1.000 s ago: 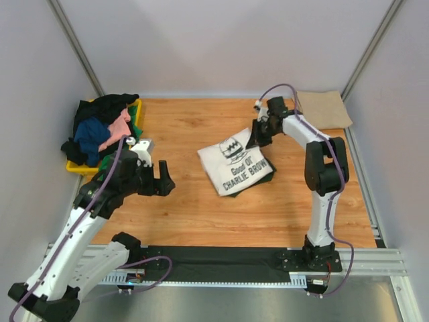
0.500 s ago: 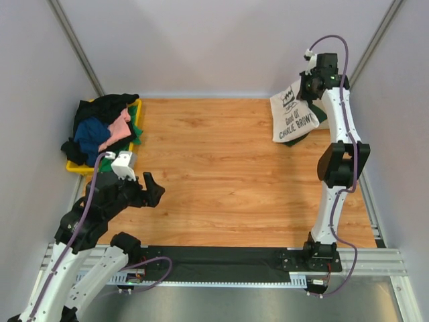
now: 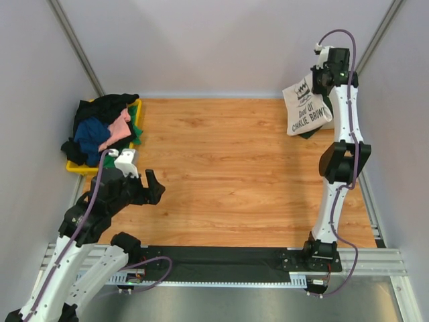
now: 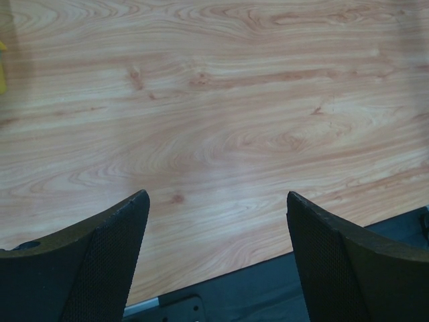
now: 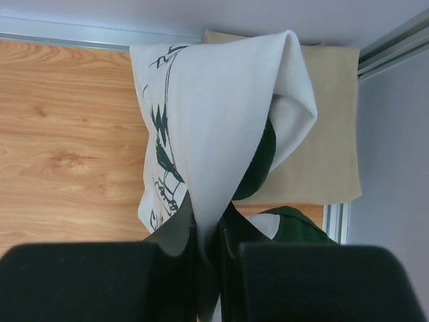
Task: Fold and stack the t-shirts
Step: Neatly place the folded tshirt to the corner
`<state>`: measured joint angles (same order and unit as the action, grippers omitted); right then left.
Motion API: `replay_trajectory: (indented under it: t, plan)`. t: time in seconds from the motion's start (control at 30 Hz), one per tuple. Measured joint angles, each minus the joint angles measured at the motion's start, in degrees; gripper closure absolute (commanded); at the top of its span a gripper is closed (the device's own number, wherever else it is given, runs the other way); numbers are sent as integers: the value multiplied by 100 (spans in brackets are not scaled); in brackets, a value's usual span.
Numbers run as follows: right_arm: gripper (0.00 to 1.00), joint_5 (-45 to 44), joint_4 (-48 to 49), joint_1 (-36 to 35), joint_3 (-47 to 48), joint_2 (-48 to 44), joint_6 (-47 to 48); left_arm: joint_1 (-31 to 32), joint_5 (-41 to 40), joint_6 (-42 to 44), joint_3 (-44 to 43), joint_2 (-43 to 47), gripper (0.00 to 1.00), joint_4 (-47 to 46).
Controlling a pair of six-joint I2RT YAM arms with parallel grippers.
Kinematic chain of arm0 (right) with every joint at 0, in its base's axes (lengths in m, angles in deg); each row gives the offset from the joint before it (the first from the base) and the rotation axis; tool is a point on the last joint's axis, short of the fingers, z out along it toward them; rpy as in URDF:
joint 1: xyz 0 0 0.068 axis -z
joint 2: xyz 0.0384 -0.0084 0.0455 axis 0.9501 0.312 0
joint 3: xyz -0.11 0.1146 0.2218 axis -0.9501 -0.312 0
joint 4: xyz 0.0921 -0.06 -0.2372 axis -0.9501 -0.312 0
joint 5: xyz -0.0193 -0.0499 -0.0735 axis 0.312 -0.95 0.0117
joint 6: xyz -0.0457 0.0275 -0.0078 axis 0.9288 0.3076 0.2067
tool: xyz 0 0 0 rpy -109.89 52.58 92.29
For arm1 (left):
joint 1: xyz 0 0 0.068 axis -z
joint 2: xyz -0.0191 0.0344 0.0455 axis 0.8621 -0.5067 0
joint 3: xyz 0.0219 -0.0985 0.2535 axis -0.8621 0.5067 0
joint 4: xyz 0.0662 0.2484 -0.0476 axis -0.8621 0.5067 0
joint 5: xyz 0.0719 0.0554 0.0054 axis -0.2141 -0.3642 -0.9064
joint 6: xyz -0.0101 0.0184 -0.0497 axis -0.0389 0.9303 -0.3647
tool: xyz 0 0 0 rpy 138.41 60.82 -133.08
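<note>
The overhanging cream cloth needs to go to the right in the wrist view next, toward the tan shirt [image 5: 323,127] below my right gripper. My right gripper needs to carry it there, lower it and release it.
My right gripper [image 3: 323,75] is shut on the folded cream Charlie Brown t-shirt [image 3: 305,109] and holds it hanging in the air at the far right corner. In the right wrist view the cream cloth [image 5: 221,121] with its dark green sleeve [image 5: 258,161] is pinched between my fingers [image 5: 208,228], above the folded tan t-shirt [image 5: 332,134] lying on the table. The tan shirt is mostly hidden in the top view. My left gripper [image 3: 153,188] is open and empty over bare wood near the front left [image 4: 218,201]. A heap of black, blue, pink and green t-shirts [image 3: 100,127] lies at the far left.
The heap sits in a yellow plastic tray [image 3: 77,168] at the left edge. The wooden table [image 3: 221,168] is walled on three sides. A black base strip [image 3: 221,258] runs along the near edge, also seen in the left wrist view [image 4: 281,295].
My right gripper has lifted the Charlie Brown shirt off the table's middle and carried it up and right to the far right corner. My left arm has drawn back toward the front left.
</note>
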<state>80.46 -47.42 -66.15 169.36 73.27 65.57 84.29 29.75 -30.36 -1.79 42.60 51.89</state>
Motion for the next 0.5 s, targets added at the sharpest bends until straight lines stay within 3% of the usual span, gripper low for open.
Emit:
replay_trajectory:
  t: [0.5]
  plan:
    - [100,105,546,494,317,415,369,0,0,0,0,-107,11,0]
